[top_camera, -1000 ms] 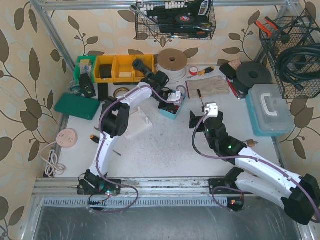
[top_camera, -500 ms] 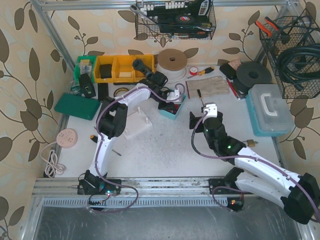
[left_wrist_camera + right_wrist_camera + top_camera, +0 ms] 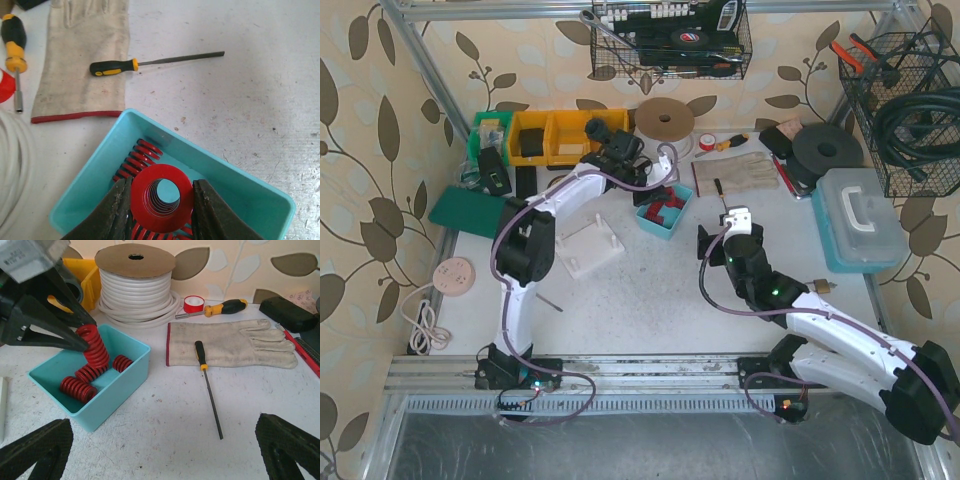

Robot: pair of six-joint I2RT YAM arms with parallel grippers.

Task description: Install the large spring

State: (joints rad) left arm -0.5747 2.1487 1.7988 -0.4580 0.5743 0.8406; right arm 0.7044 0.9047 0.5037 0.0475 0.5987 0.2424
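Note:
My left gripper rises next, moves left in the top view, and lowers to release the spring around the fixture's corner post beside my arm, since the spring's coil is hollow.
My left gripper [image 3: 161, 181] is shut on a large red spring [image 3: 162, 222], gripped by its sides and seen end-on, above the teal bin [image 3: 225, 167]. In the right wrist view the spring [image 3: 94, 347] stands tilted, its lower end lifted clear above the bin [image 3: 120, 377], over other red springs [image 3: 77, 388]. In the top view the left gripper [image 3: 653, 188] is at the bin's [image 3: 650, 226] far left edge. A white fixture with posts [image 3: 588, 245] lies left of the bin. My right gripper [image 3: 160, 450] is open and empty, well above the table right of the bin.
A canvas glove [image 3: 230, 342], a black-handled file [image 3: 209, 385], a white cable spool [image 3: 135, 285], red tape [image 3: 193, 303] and a screwdriver [image 3: 225, 306] lie behind the bin. Yellow bins [image 3: 555, 135] stand at back left, a blue toolbox [image 3: 860, 215] at right.
My left gripper has risen and drawn back toward the far left with the red spring in it, uncovering the bin. The right arm has barely moved.

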